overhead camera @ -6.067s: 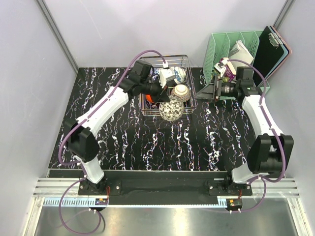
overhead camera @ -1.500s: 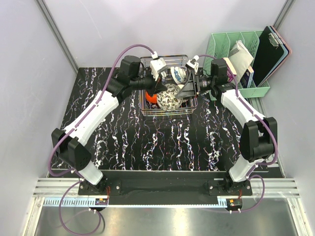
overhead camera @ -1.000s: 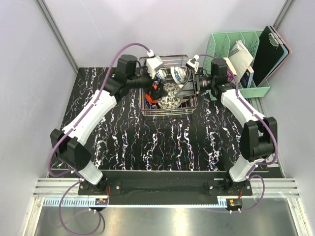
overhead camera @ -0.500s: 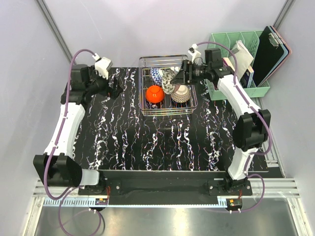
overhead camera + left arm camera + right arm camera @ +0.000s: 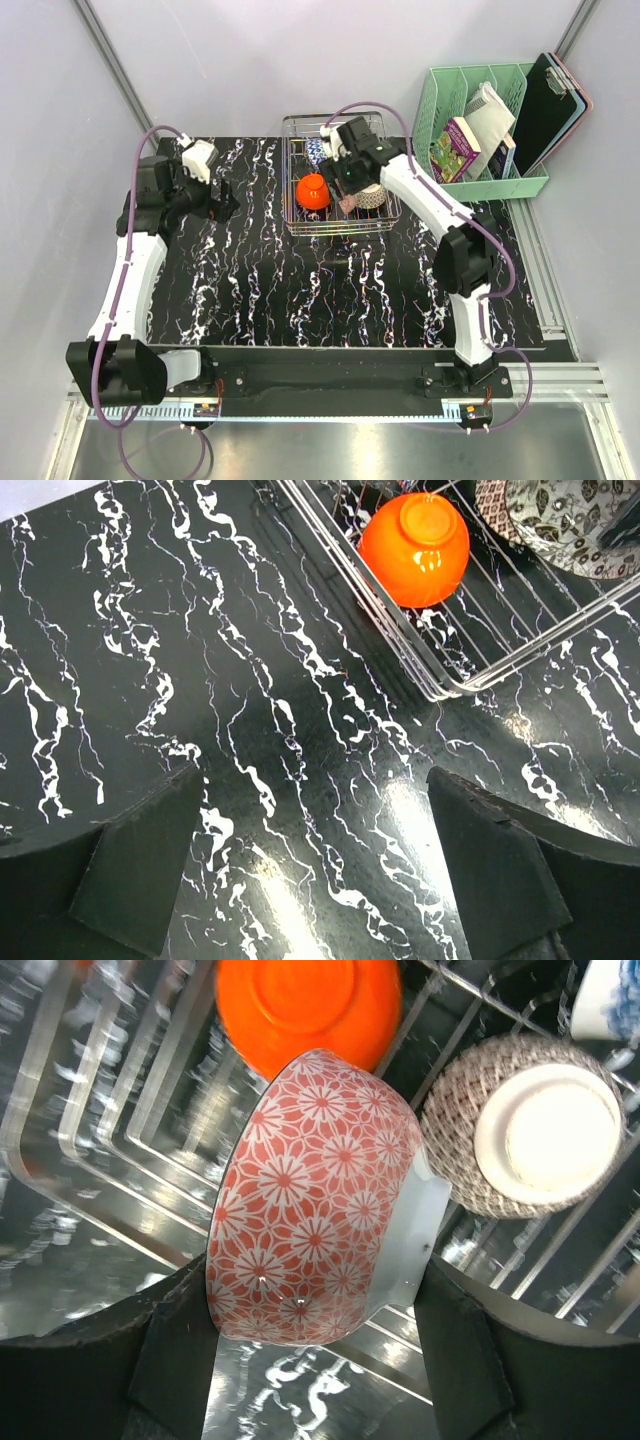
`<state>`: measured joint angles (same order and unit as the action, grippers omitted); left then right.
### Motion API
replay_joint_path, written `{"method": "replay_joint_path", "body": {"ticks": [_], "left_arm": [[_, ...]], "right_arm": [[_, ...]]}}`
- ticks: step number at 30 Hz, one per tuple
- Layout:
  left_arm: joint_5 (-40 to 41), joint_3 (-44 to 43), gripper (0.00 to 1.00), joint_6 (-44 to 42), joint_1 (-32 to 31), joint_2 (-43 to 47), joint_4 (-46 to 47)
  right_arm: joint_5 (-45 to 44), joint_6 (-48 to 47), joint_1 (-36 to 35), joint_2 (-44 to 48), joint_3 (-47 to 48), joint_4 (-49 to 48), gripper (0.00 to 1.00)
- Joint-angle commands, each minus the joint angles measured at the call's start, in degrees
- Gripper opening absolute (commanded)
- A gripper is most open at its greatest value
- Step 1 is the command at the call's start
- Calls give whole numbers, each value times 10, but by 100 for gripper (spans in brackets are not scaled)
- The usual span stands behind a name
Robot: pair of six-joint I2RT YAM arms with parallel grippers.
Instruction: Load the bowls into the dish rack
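Observation:
The flower-patterned bowl comes down with my right gripper onto the rack's front wires next and is released there, as they lie free before the orange-red and net-patterned bowls.
The dish rack stands at the back middle of the table. In it an orange-red bowl and a net-patterned bowl lie upside down, with a blue-and-white bowl behind them. Over the rack's front part, my right gripper is shut on a red flower-patterned bowl tipped on its side, one finger at the rim and one at the foot. My left gripper hangs open over bare table left of the rack, with nothing between its fingers.
A mint-green slotted organiser with books stands right of the rack, and a black clipboard leans in its right end. Grey walls close in the table at the back and on both sides.
My left arm has pulled out of the rack to the left, leaving the orange-red bowl inside. My right gripper has moved left and down over the rack and shut on the red flower-patterned bowl.

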<state>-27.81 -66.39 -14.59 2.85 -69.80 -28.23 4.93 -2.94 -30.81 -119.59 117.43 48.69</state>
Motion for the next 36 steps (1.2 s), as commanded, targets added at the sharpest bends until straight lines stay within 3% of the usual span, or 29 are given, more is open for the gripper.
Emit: {"method": "replay_joint_path", "body": {"ticks": [1, 8, 36], "left_arm": [[1, 16, 99, -11, 11, 31, 22], [-10, 38, 99, -13, 19, 45, 30], [-38, 94, 99, -11, 37, 92, 53]], "right_arm": [[-131, -51, -24, 1, 26, 21, 0], [-189, -58, -36, -23, 25, 26, 0], [-262, -71, -129, -159, 53, 29, 2]]}}
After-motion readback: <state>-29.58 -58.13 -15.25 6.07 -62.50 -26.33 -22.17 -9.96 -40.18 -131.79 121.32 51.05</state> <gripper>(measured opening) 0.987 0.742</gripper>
